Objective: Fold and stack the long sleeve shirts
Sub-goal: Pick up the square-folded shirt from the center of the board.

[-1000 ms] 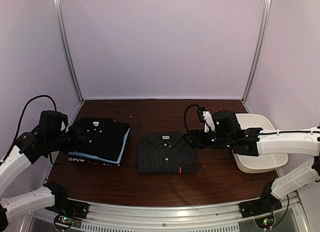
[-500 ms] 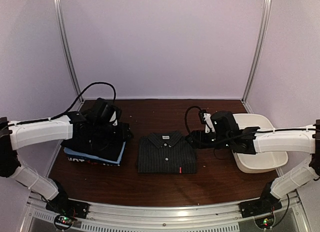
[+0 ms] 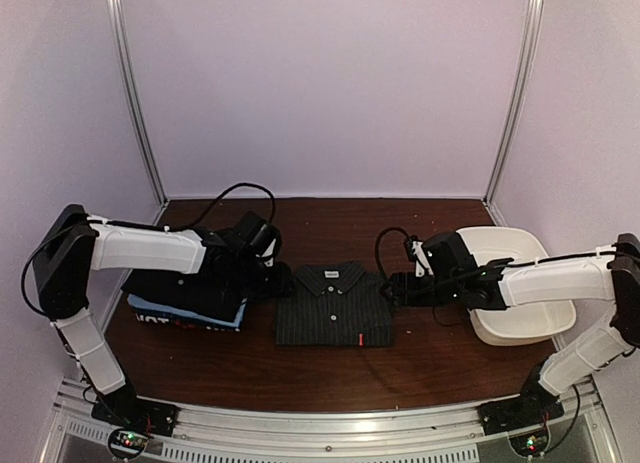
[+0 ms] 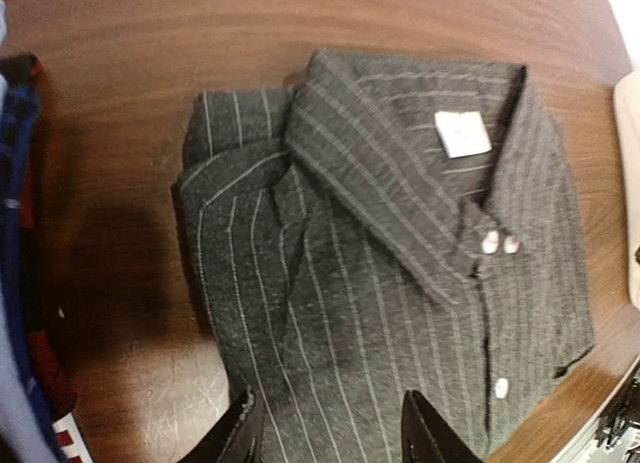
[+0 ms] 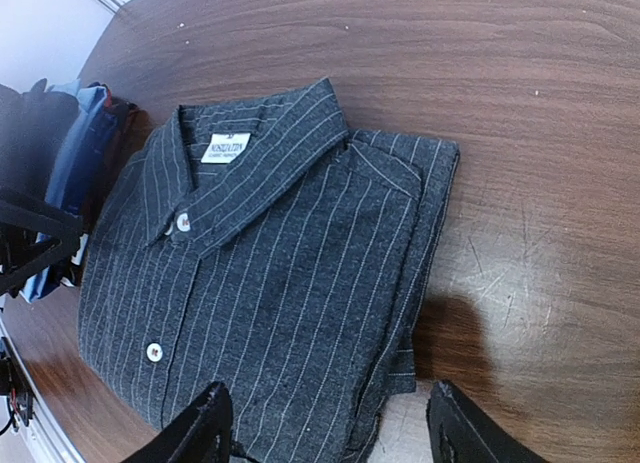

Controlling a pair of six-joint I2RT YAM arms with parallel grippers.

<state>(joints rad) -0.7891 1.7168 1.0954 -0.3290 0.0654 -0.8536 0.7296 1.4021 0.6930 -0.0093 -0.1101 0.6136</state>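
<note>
My right gripper will next go down astride the charcoal shirt's edge facing the tub [image 5: 386, 363], because that edge is below it, between its open fingers in the wrist view.
A folded charcoal pinstriped shirt [image 3: 333, 305] lies flat in the middle of the brown table, collar to the back. It fills the left wrist view [image 4: 380, 253] and the right wrist view [image 5: 270, 273]. A stack of folded shirts [image 3: 190, 288], black on top with light blue under it, sits to its left. My left gripper [image 3: 278, 281] is open and empty at the pinstriped shirt's left edge, above the cloth [image 4: 330, 433]. My right gripper [image 3: 390, 288] is open and empty at the shirt's right edge [image 5: 325, 428].
A white plastic tub [image 3: 515, 283] stands at the right, under my right arm. The shirt stack's edge shows in the left wrist view [image 4: 20, 283] and the right wrist view [image 5: 70, 173]. Bare table [image 3: 330, 373] lies in front of the shirts.
My left arm has swung from the far left over the stack to the pinstriped shirt's left edge. My right gripper has shifted slightly nearer and lower at its right edge.
</note>
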